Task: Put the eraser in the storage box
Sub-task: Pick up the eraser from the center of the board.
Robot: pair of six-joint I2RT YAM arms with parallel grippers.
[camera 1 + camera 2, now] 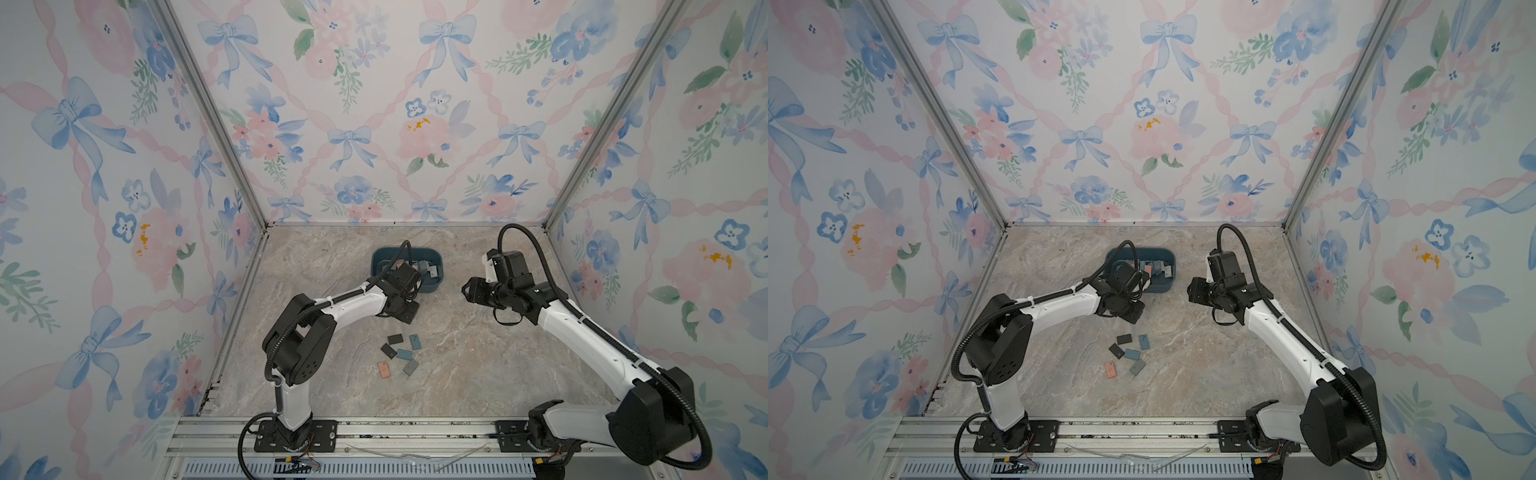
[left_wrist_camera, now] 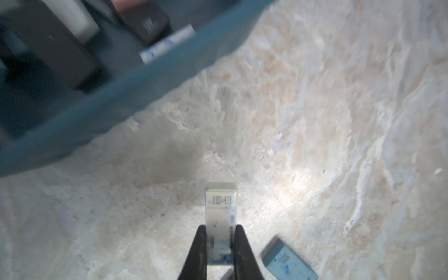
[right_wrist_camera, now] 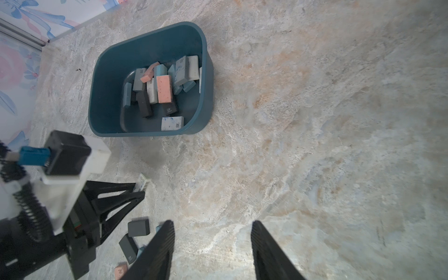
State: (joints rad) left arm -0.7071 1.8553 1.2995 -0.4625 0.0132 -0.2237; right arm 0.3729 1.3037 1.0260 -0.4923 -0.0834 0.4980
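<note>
The left gripper moves outward over the bare gap past the storage box's near side next and releases the white eraser (image 2: 220, 208). That gap shows between black erasers.
My left gripper (image 2: 220, 226) is shut on a white eraser (image 2: 220, 208) with blue speckles, held clear of the marble table just outside the near wall of the dark teal storage box (image 2: 121, 109). The right wrist view shows that gripper (image 3: 140, 188) with the eraser's end (image 3: 143, 181) sticking out past its tips. The storage box (image 1: 378, 257) holds several erasers in pink, white, grey, blue and black (image 3: 164, 88). My right gripper (image 3: 212, 224) hangs open and empty above the table to the right of the box (image 1: 1169, 255), and also shows in a top view (image 1: 467, 291).
Several loose erasers (image 1: 401, 353) lie in a cluster in front of the left wrist, a pink one (image 1: 383, 369) nearest the front. A blue eraser (image 2: 288, 261) lies close to the left fingers. Flowered walls close in three sides.
</note>
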